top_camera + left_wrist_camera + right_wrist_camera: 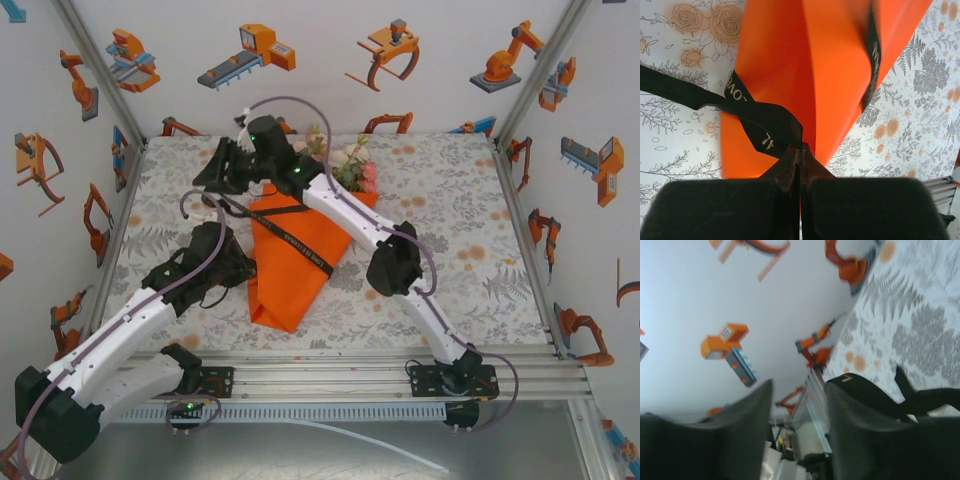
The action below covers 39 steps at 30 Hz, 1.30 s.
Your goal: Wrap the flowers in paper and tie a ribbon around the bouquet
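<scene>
My left gripper needs to pull the ribbon past the edge of the cone next and let it go, because the ribbon folds slack on the paper.
The bouquet lies mid-table: pink and white flowers [350, 165] stick out of the far end of an orange paper [290, 275] cone. A black ribbon [300, 243] crosses the cone on a slant. My left gripper [238, 268] sits at the cone's left edge, shut on the ribbon [765, 117] where it twists over the paper [830, 65]; the jaws [800, 148] are pressed together. My right gripper [212, 172] hovers at the far left of the flowers, tilted up toward the wall. It [799, 390] stands open with nothing between its fingers, and ribbon [920, 400] drapes over the outside of one finger.
The right arm [340, 205] stretches over the bouquet's upper end, its elbow [395, 265] to the right of the cone. Cartoon-printed walls [330, 60] close the table on three sides. The floral tablecloth [450, 200] is bare to the right.
</scene>
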Tool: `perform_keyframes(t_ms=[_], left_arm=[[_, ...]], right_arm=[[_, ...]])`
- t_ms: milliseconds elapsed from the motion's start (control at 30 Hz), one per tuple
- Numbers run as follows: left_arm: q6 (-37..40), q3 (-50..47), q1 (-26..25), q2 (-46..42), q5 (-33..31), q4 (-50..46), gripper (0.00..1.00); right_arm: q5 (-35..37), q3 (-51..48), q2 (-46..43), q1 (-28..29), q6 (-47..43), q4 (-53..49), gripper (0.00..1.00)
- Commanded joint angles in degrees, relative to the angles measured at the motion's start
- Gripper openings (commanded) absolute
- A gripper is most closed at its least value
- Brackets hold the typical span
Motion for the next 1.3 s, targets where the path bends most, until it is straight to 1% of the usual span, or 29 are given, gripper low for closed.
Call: perform_keyframes(t_ms=[0,67,200,300,400,467,567,667,733,800,867,900,933,967,1000,1033,1133,1200,1267], left_arm=[[-0.95,-0.91,-0.68,-1.77,-2.31,-0.21,0.0],[-0.75,-1.12,-0.69,-2.52,-3.16,-1.49,0.0],[1.57,-0.57,-0.75,-4.09,-5.9,-4.36,0.0],[4.53,1.35,-0.72,-4.52,-9.64,-7.92,0.0],[9.68,3.94,-0.63,-4.28,-12.12,-10.18,0.0],[13.68,5.68,-0.6,-3.73,-13.29,-10.99,0.0],[20.59,7.44,-0.64,-3.05,-13.46,-8.76,0.0],[28.92,8.53,-0.68,-1.78,-9.85,-2.36,0.01],[32.61,9.71,-0.68,0.52,-6.52,2.98,0.02],[34.99,11.54,-0.69,4.18,-1.22,7.54,0.03],[34.47,15.18,-0.77,9.9,4.32,9.96,0.05],[33.4,17.46,-0.96,13.54,8.02,11.0,0.07],[32.57,19.86,-1.58,17.18,10.86,11.98,0.11],[32.57,21.98,-2.62,20.24,12.32,12.71,0.19],[33.57,24.24,-4.31,23.7,12.69,13.33,0.33],[35.35,26.76,-6.04,26.76,12.65,13.41,0.45],[39.27,32.3,-9.61,33.35,11.94,13.7,0.51],[39.97,34.68,-10.76,35.5,14.46,14.99,0.55],[40.08,35.56,-11.23,35.61,15.76,16.52,0.57]], right_arm=[[-4.41,0.33,-3.94,-1.15,-3.94,-2.37,0.57],[-3.67,-4.02,-7.6,-2.01,-7.38,-2.31,0.61],[-4.12,-10.53,-13.32,-4.74,-10.36,-3.63,0.63],[-3.03,-13.77,-17.72,-6.52,-16.12,-9.13,0.64],[3.6,-19.53,-23.01,-7.55,-23.03,-15.47,0.64],[9.38,-24.36,-26.26,-7.64,-27.98,-19.6,0.64],[15.98,-28.92,-28.7,-7.92,-32.2,-25.98,0.64],[16.96,-33.62,-31.16,-8.99,-32.31,-27.79,0.64],[17.73,-37.39,-33.7,-9.86,-31.86,-27.82,0.64],[19.18,-40.59,-36.15,-10.6,-31.46,-27.82,0.64],[21.0,-44.14,-38.65,-11.39,-30.48,-27.42,0.64],[21.6,-46.31,-39.9,-11.91,-29.81,-26.92,0.64],[22.06,-48.46,-41.21,-12.51,-29.03,-26.37,0.64],[22.34,-50.2,-42.15,-13.05,-28.41,-25.89,0.64],[22.37,-52.26,-43.29,-13.74,-27.42,-25.45,0.64],[22.37,-54.06,-44.43,-14.45,-26.43,-25.11,0.64],[23.24,-59.31,-48.12,-16.12,-24.77,-24.43,0.65],[24.67,-62.54,-50.72,-16.94,-24.31,-24.13,0.64],[25.72,-65.3,-52.98,-17.94,-23.99,-23.72,0.65]])
